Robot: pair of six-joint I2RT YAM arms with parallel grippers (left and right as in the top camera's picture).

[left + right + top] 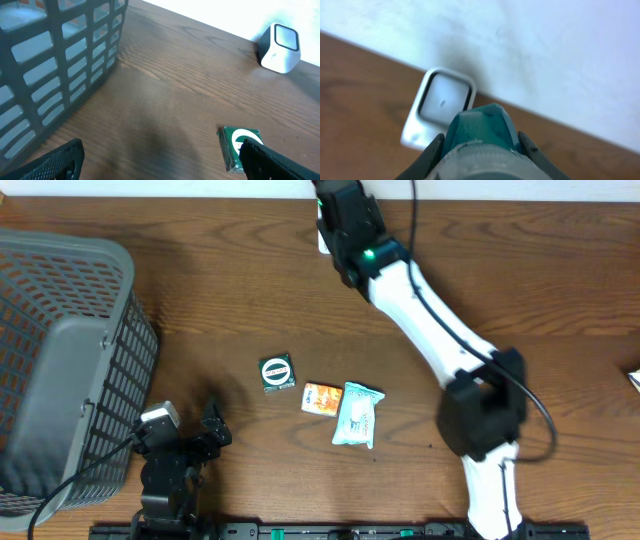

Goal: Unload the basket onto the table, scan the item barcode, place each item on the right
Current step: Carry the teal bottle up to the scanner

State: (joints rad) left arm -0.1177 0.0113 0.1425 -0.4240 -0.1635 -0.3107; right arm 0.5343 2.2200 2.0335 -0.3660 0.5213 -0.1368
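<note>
The screen is unlit, so the robot's right gripper will next carry the item over the scanner and then swing to the right in the overhead view, toward the far corner of the table.
My right gripper is shut on a teal item with a grey rounded end. Its dark fingers press on both sides of it. The item's tip points at the white barcode scanner just in front, by the wall. In the overhead view the right gripper reaches to the table's far edge and covers most of the scanner. My left gripper stands open and empty low over the table near the front left. The scanner also shows far off in the left wrist view.
A grey mesh basket fills the left side, close to my left arm. On the table's middle lie a green box, an orange packet and a pale teal pouch.
</note>
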